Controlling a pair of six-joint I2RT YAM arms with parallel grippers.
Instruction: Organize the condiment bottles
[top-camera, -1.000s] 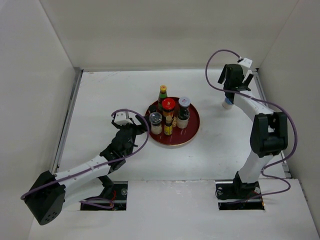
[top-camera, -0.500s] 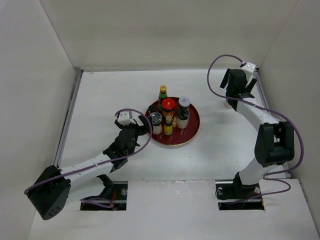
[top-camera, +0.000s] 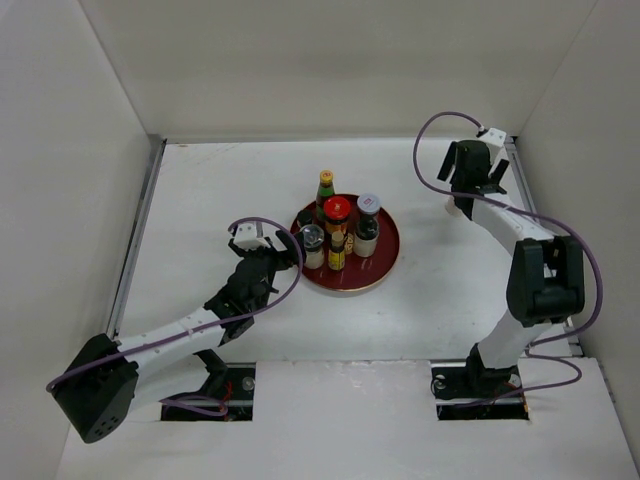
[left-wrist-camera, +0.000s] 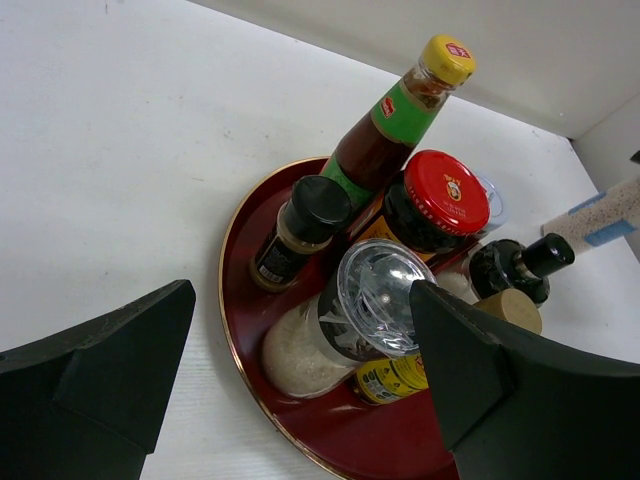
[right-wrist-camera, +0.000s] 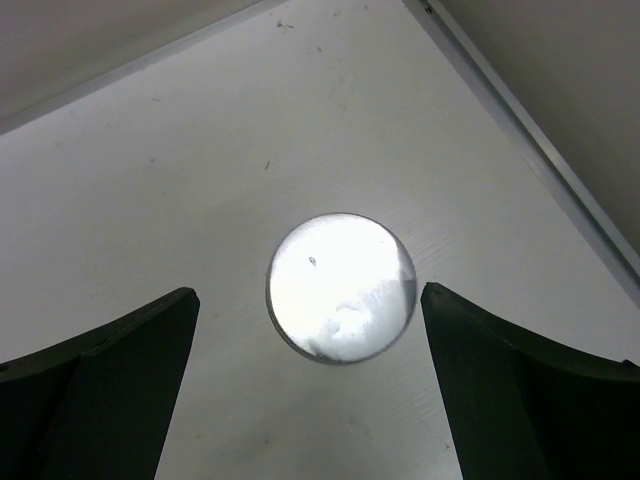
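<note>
I need to lower my right gripper over the silver-topped shaker next, until the open fingers are on either side of its round top (top-camera: 456, 203) (right-wrist-camera: 341, 287), because this shaker stands apart from the red tray.
A round red tray (top-camera: 383, 262) in the middle of the table holds several condiment bottles: a green yellow-capped bottle (top-camera: 326, 186), a red-lidded jar (top-camera: 337, 212), a grey-lidded dark jar (top-camera: 368, 214), a clear shaker (top-camera: 312, 243) and a slim amber bottle (top-camera: 337, 251). The left wrist view also shows a black-capped bottle (left-wrist-camera: 303, 228) and the shaker (left-wrist-camera: 380, 296). My left gripper (top-camera: 289, 251) is open at the tray's left rim, its jaws left of the shaker. My right gripper (top-camera: 470, 178) is open directly above the tall white bottle (right-wrist-camera: 340, 286), which stands apart at the far right.
A metal rail (top-camera: 138, 235) runs along the table's left side and another (right-wrist-camera: 530, 140) along the right, close to the white bottle. White walls enclose the table on three sides.
My right gripper has shifted slightly toward the front until it stands over the white bottle. My left gripper has edged a little closer to the tray.
</note>
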